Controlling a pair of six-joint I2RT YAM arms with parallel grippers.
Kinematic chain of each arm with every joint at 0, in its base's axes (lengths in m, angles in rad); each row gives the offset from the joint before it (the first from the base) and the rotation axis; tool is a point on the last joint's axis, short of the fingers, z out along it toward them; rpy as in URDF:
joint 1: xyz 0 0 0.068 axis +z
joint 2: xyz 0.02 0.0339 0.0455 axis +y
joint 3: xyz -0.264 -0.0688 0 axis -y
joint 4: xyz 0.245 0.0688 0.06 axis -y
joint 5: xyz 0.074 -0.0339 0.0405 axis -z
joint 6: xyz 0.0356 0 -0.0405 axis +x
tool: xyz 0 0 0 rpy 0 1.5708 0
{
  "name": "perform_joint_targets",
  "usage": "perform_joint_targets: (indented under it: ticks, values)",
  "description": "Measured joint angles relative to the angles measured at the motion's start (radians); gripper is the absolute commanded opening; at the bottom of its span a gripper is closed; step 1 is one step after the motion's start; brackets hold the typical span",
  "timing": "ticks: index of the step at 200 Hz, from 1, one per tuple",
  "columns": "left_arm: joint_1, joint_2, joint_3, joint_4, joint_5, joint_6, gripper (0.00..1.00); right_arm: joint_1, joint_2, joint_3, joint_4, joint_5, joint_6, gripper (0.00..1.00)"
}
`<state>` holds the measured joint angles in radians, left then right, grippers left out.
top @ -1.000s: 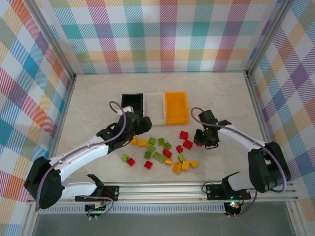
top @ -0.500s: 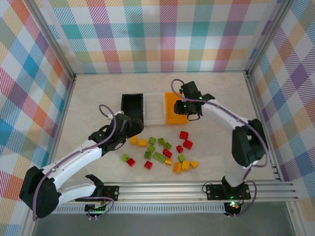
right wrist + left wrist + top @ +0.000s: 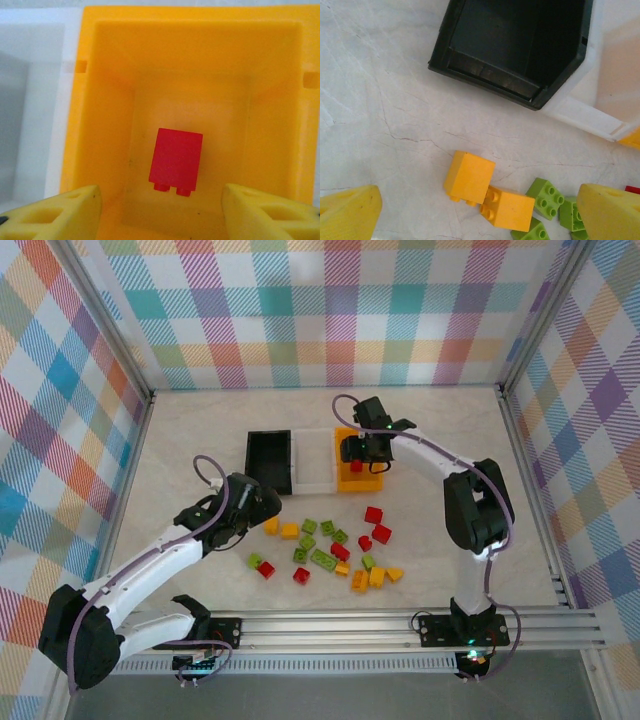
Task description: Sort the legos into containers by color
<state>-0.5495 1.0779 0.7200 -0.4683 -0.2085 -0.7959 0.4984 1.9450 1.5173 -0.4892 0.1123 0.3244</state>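
The yellow-orange brick nearest the black bin is clear of the green ones, so my left gripper will lower onto it, fingers on either side.
My right gripper [image 3: 362, 450] hangs over the orange bin [image 3: 350, 481] and is open. A red brick [image 3: 176, 161] sits inside the bin [image 3: 190, 15], below and between the fingers [image 3: 60, 212], touching neither. My left gripper [image 3: 256, 510] is open low over the table, just left of the pile of legos [image 3: 330, 550]. In the left wrist view two yellow-orange bricks [image 3: 469, 176] lie side by side between its fingertips [image 3: 607, 210], with lime green bricks [image 3: 547, 198] to their right. The black bin [image 3: 485, 75] stands just beyond them.
The three bins stand in a row: black [image 3: 270, 462], white [image 3: 314, 462], orange. Red, green and yellow-orange bricks are scattered in front of them. Checkered walls close off the table on the left, back and right.
My right gripper has carried the red brick from the pile to the orange bin and opened, letting it go there. The left arm has drawn back from the black bin toward the pile.
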Motion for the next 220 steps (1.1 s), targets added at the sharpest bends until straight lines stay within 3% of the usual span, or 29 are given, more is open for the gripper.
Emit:
perform_joint_targets:
  ticks: [23,62,105,151,220]
  values:
    - [0.019,0.000,0.000,-0.002,0.018,0.008,0.99,0.000,-0.025,-0.016,0.005,0.010,-0.001,0.73]
    - [0.022,0.031,0.001,-0.005,0.033,0.049,0.83,0.000,-0.211,-0.190,0.048,0.006,0.006,0.75]
    - [0.005,0.178,0.003,0.003,0.038,0.079,0.84,0.011,-0.391,-0.398,0.111,-0.011,0.033,0.75]
    - [-0.043,0.310,0.033,0.058,0.034,0.101,0.79,0.013,-0.454,-0.518,0.139,-0.019,0.056,0.75]
    - [-0.044,0.459,0.080,0.103,0.012,0.110,0.61,0.013,-0.518,-0.558,0.161,-0.015,0.055,0.75]
